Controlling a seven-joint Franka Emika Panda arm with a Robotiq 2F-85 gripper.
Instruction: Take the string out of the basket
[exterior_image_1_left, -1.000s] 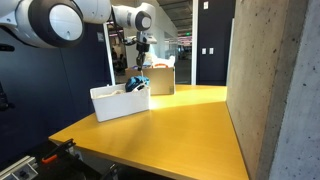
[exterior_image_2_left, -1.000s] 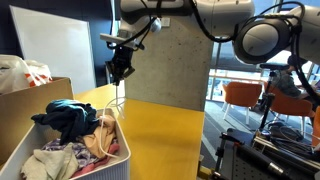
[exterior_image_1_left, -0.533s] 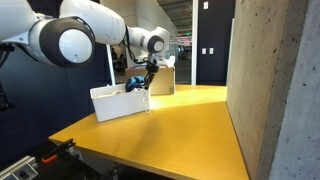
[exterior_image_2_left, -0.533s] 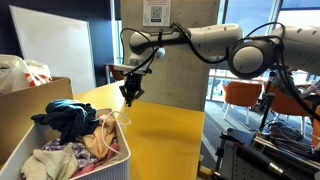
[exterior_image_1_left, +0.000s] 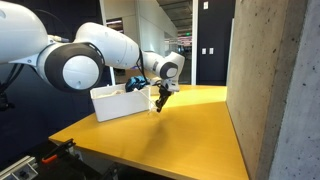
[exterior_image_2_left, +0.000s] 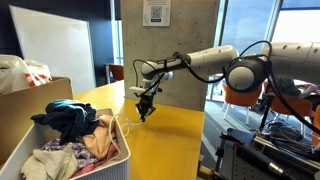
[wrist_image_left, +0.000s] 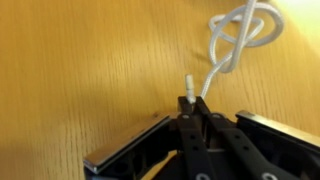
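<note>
The string still trails toward the basket (exterior_image_1_left: 118, 103), so my gripper will next move toward the pillar and down onto the bare tabletop there to release the end of the string.
The basket (exterior_image_1_left: 118, 103) is a white open-top bin on the yellow table, also seen close up and full of clothes in an exterior view (exterior_image_2_left: 106, 170). The gripper (exterior_image_1_left: 161, 106) is low over the table just beside the basket, also visible in an exterior view (exterior_image_2_left: 143, 116). In the wrist view the gripper (wrist_image_left: 195, 103) is shut on the end of the string (wrist_image_left: 235, 35), a thin white cord that loops on the tabletop ahead of the jaws. A faint length of string (exterior_image_2_left: 128, 121) runs from the gripper back toward the basket.
A tan cardboard box (exterior_image_1_left: 161, 82) stands behind the basket (exterior_image_2_left: 30, 100). A blue bundled cloth (exterior_image_2_left: 68, 115) lies on top of the clothes. A concrete pillar (exterior_image_1_left: 270, 90) rises at the table's side. Chairs (exterior_image_2_left: 245, 98) stand beyond the table edge.
The gripper has moved from above the basket out sideways and down to the tabletop, carrying the string with it.
</note>
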